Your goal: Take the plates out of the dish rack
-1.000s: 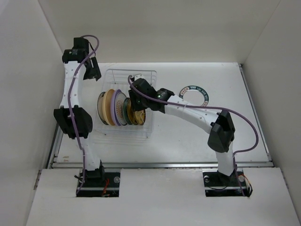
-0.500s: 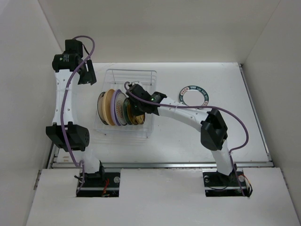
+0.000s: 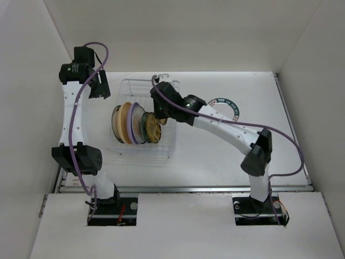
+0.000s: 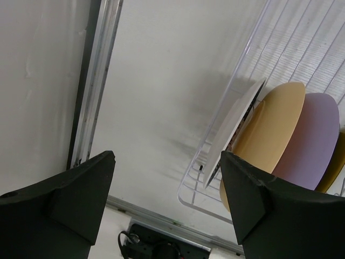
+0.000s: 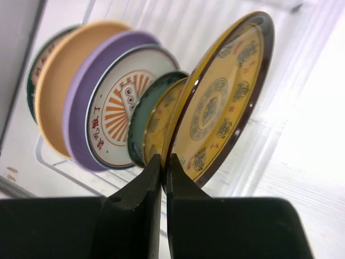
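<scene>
My right gripper should next move past the rack's side and down to release the plate, as bare tabletop is below, to its right in the top view.
The dish rack (image 3: 141, 152) holds several plates standing on edge, from tan (image 3: 124, 123) and lavender (image 3: 132, 123) to teal (image 3: 144, 127). My right gripper (image 3: 160, 116) reaches over the rack's right end. In the right wrist view it (image 5: 165, 162) is shut on the lower rim of a yellow-brown patterned plate (image 5: 226, 91), tilted away from a second yellow plate (image 5: 161, 124), the teal plate (image 5: 141, 116), the orange-design plate (image 5: 116, 102), the lavender plate (image 5: 81, 108) and the tan plate (image 5: 56, 86). My left gripper (image 3: 99, 86) is open and empty, left of the rack's far corner.
A green-rimmed white plate (image 3: 222, 108) lies flat on the table right of the rack, partly behind my right arm. The left wrist view shows the rack's wire corner (image 4: 205, 199), a white plate edge-on (image 4: 237, 124), and the table's metal rail (image 4: 94, 81) by the left wall.
My right gripper has moved up and toward the far side with the yellow-brown plate, tilting it away from the others. My left arm swung left earlier and has since stayed still.
</scene>
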{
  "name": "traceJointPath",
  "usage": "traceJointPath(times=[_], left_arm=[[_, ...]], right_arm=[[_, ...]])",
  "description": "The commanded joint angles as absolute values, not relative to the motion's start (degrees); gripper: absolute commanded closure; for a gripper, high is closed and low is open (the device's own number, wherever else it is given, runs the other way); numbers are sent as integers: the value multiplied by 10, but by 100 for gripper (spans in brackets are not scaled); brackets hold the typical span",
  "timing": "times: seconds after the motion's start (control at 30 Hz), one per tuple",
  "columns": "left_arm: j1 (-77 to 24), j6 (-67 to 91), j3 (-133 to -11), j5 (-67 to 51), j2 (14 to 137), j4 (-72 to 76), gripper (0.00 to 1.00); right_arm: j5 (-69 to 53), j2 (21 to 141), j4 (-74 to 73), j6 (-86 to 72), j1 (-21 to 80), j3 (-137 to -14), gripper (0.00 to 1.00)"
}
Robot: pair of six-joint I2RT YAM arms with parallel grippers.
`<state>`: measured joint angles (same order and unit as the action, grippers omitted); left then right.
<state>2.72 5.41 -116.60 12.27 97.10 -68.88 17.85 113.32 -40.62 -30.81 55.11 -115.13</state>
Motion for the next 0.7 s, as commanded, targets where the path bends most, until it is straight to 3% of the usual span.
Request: traceJointPath(times=[0.0, 0.23, 0.43, 0.67], left_arm=[[30, 50, -1165, 120, 951, -693, 23], [30, 45, -1164, 115, 945, -693, 23], [30, 15, -1153, 103, 940, -710, 23], [30, -4, -1135, 103, 912, -715, 23]], right_arm=[[269, 1056, -467, -281, 531, -1188, 100], [369, 971, -547, -271, 511, -1166, 100], [356, 964, -620, -292, 469, -982, 100], [299, 991, -539, -336, 464, -833, 100]])
